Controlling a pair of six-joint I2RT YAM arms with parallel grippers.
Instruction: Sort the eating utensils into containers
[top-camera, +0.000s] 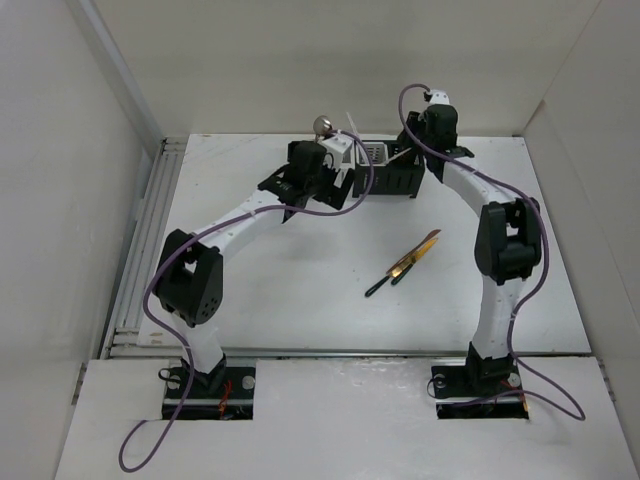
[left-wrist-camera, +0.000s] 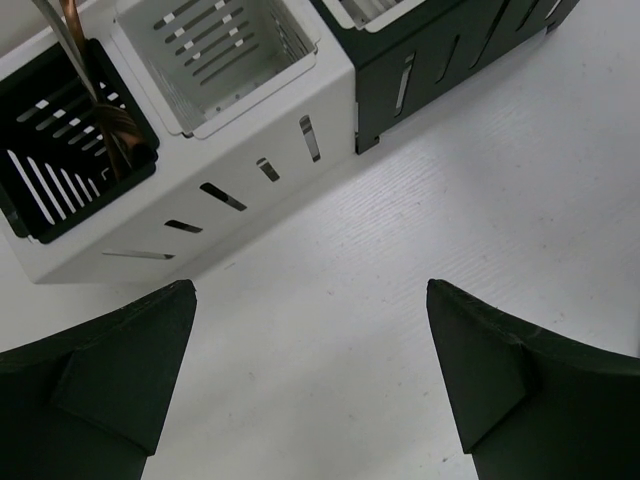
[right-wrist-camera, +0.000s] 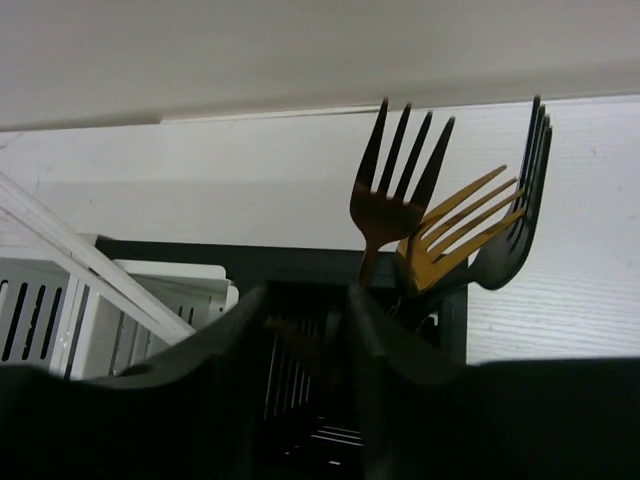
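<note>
Back, below and to the right of my empty left gripper in the top view lies the gold knife's dark handle, so I should swing across and down.
The containers (top-camera: 375, 165) stand in a row at the back of the table, white on the left and black on the right. My right gripper (top-camera: 408, 150) hovers over the right black holder (right-wrist-camera: 300, 262). Its jaws (right-wrist-camera: 307, 300) are narrowly apart, with a blurred copper handle in the gap. A copper fork (right-wrist-camera: 393, 190), a gold fork (right-wrist-camera: 455, 235) and a black fork (right-wrist-camera: 520, 220) stand in that holder. My left gripper (top-camera: 297, 200) is open and empty over bare table (left-wrist-camera: 310, 300), in front of the white holder (left-wrist-camera: 220, 60). Loose utensils (top-camera: 405, 262) lie mid-table.
A silver spoon (top-camera: 322, 124) sticks up from the left end of the row. A copper utensil (left-wrist-camera: 90, 90) stands in a black-lined compartment (left-wrist-camera: 40, 190). A white stick (right-wrist-camera: 80, 260) leans over the white holder. Walls enclose the table on the left, back and right.
</note>
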